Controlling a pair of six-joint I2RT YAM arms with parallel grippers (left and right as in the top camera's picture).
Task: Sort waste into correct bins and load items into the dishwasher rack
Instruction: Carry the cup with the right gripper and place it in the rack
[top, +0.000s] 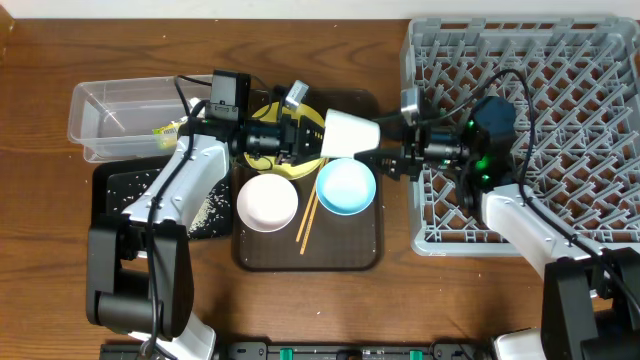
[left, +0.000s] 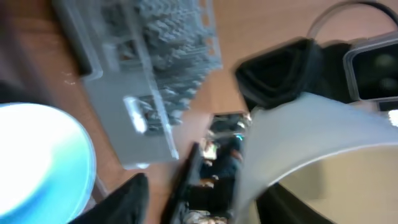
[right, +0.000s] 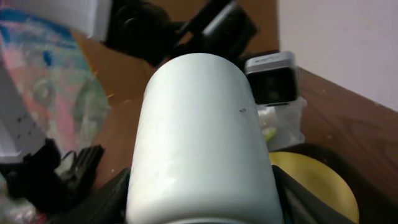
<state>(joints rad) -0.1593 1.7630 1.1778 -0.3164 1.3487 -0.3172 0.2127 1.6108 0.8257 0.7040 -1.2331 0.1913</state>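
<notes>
My right gripper brings the cup (top: 350, 133) to the right in the overhead view next, then down onto the grey rack's near rows to release it, since they stand empty.
The small white cup (top: 350, 133) hangs on its side above the brown tray, between my two grippers. My right gripper (top: 386, 152) is shut on its base end; in the right wrist view its fingers (right: 199, 202) flank the cup (right: 199, 137). My left gripper (top: 305, 140) is at the cup's mouth. In the blurred left wrist view its fingers (left: 208, 202) are spread, one inside the cup (left: 323, 137), one well clear of the wall. The yellow plate (top: 312, 118) lies below. The blue bowl (top: 346, 186), white bowl (top: 267, 201) and chopsticks (top: 307, 222) rest on the tray. The tissue is not visible.
The brown serving tray (top: 340, 255) is at centre. The grey rack (top: 560, 90) fills the right. The clear tub (top: 110, 110) at far left has the green-yellow wrapper (top: 167, 130) at its edge. The black tray (top: 115, 195) holds rice grains (top: 205, 210).
</notes>
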